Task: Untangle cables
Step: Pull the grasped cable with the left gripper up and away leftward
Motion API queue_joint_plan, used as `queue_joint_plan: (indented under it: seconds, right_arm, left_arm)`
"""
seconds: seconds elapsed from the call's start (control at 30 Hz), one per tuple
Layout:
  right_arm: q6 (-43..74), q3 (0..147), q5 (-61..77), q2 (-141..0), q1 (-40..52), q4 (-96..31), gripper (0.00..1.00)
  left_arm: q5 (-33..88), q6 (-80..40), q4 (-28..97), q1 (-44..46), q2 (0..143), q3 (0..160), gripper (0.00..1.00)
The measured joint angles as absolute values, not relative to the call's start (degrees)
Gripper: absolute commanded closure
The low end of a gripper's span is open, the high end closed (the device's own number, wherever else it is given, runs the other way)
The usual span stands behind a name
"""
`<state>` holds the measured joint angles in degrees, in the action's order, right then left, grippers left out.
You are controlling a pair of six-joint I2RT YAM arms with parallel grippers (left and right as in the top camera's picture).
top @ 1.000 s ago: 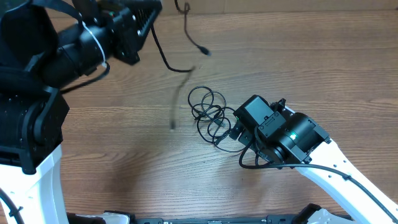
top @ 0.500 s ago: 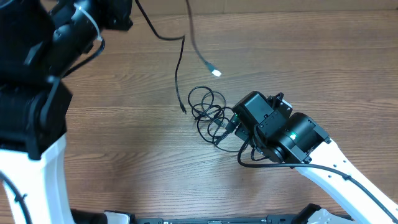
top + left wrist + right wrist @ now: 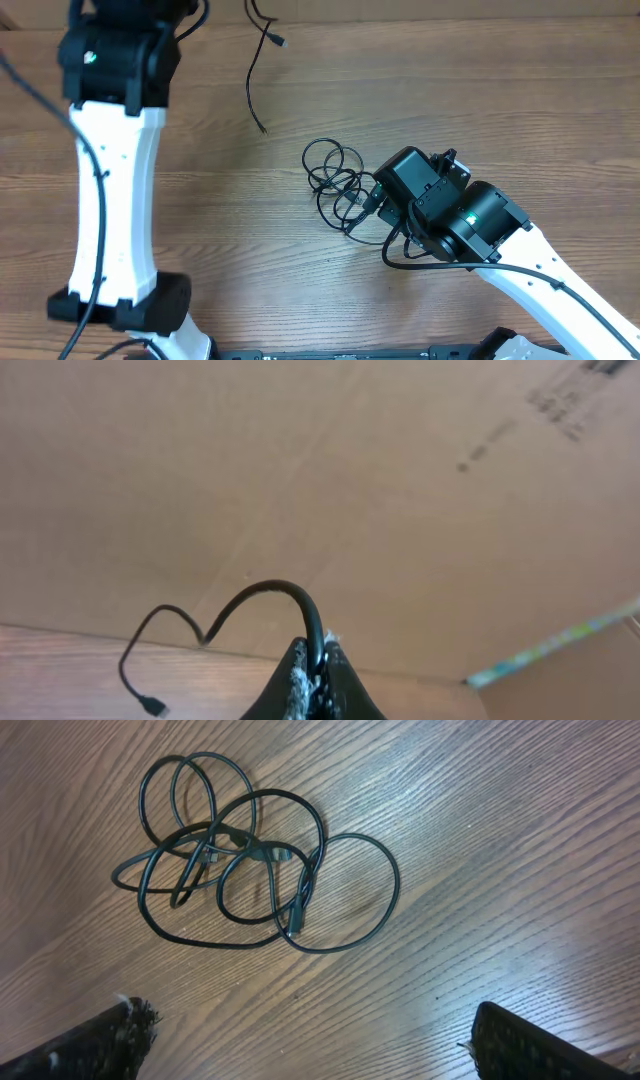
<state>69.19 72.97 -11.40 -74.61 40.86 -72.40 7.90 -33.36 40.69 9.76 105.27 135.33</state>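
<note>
My left gripper swings to the left in the overhead view next, comes down partway but stays above the bare tabletop, away from the loops, and releases the cable so that it drops there.
One thin black cable [image 3: 251, 85] hangs from the top edge of the overhead view, its lower end near the table and a black plug [image 3: 281, 42] dangling beside it. My left gripper [image 3: 316, 665] is shut on this cable, held high in front of a cardboard wall; the cable arches out of the jaws to a plug [image 3: 153, 707]. The second cable lies in loose loops on the wood table [image 3: 335, 182], and it also shows in the right wrist view [image 3: 250, 870]. My right gripper [image 3: 315, 1040] is open and empty, just short of the loops.
A brown cardboard wall [image 3: 400, 480] stands behind the table. The left arm's white link [image 3: 110, 200] rises over the table's left side. The right arm [image 3: 470, 225] and its thick black wire reach in from the lower right.
My left arm has dipped and swung back to the left, drawing the held cable away from the looped one. The loops and my right gripper have stayed put.
</note>
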Motion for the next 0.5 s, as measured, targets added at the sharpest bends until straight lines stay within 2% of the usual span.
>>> queue_joint_plan:
  seconds: [0.17,0.5]
  right_arm:
    - [69.2,73.0,-11.4,-74.6,40.9,-72.4,0.0]
    - [69.2,73.0,-11.4,-74.6,40.9,-72.4,0.0]
  left_arm:
    - [7.0,-34.8,36.3,9.5,110.0,135.3,0.96]
    - [2.8,-35.4,38.5,3.5,115.9,135.3,0.96]
